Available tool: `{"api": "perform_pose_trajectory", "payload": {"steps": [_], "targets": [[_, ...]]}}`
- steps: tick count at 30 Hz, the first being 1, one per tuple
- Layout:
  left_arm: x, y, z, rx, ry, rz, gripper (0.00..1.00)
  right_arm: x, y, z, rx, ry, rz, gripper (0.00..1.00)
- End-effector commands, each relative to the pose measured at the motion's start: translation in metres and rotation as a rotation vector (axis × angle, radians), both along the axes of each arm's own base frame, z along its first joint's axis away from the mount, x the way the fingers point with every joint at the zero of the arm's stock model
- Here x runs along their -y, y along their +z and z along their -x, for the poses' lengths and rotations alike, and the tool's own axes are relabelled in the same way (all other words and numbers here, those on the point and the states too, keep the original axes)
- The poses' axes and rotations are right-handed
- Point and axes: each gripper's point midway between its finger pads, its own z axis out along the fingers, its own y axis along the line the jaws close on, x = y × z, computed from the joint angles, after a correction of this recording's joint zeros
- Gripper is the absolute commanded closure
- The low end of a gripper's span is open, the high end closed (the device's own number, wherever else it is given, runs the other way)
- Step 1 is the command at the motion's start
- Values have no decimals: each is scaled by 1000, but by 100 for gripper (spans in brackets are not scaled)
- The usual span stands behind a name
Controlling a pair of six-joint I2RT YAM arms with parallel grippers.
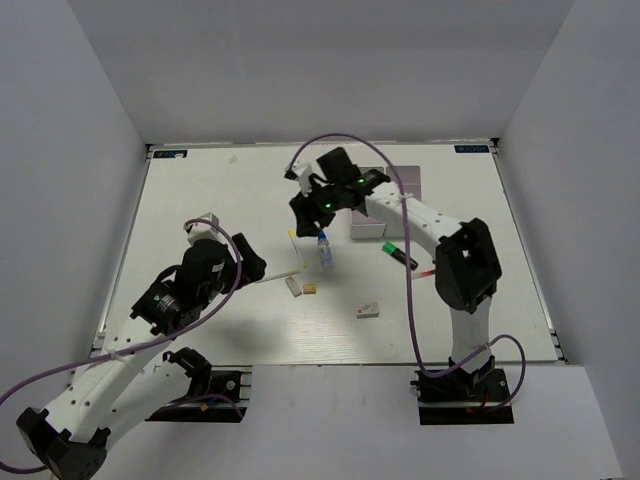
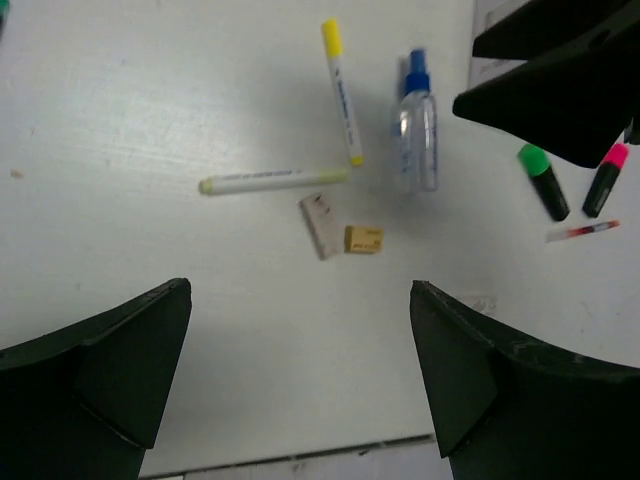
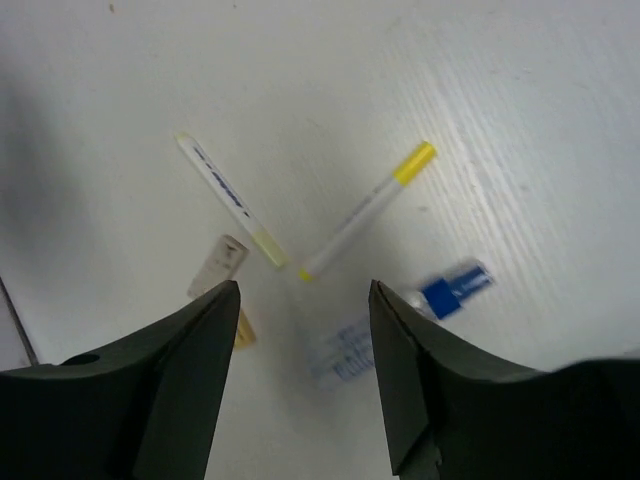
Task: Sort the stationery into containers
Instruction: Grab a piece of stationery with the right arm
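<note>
The pen lies below my right gripper, at an angle to its fingers. Next I will turn the gripper and lower it onto the pen's body behind the bright yellow cap (image 1: 295,243) (image 3: 383,197).
A blue-capped clear bottle (image 1: 325,250) lies mid-table, with two yellow-capped white pens (image 1: 293,245) (image 1: 280,273), a white eraser (image 1: 293,287) and a tan eraser (image 1: 310,289) to its left. My right gripper (image 1: 315,205) hovers open and empty just beyond the bottle (image 3: 400,320), above the pens (image 3: 370,205). My left gripper (image 1: 245,262) is open and empty, to the left of the pens (image 2: 275,181) and erasers (image 2: 320,225). The green-black highlighter (image 1: 397,252), thin red pen (image 1: 425,270) and another eraser (image 1: 368,310) lie to the right. The white tray (image 1: 370,230) is mostly hidden behind my right arm.
A pink-capped highlighter (image 2: 605,180) lies beside the green one (image 2: 545,182). My right arm (image 1: 430,225) reaches across the right half of the table, over the tray. White walls close in the table on three sides.
</note>
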Motion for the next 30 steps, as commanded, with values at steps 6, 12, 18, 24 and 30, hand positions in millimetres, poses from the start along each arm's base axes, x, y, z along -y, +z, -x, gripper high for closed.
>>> {"api": "perform_pose_trajectory", "payload": {"steps": [6, 12, 18, 24, 30], "targets": [[-9, -36, 36, -262, 4, -73, 0, -33, -41, -21, -40, -246, 80, 37], [-5, -37, 42, -283, 6, -27, 0, -48, -66, -38, 22, -306, 118, 34], [-1, -39, 46, -301, 41, 43, 3, -61, -93, -38, 37, -305, 158, 34], [5, -35, 41, -295, 94, 124, 3, -62, -117, -33, 14, -318, 197, 38], [12, -45, 37, -365, 222, 227, 4, -41, -138, -34, -7, -365, 261, 47]]}}
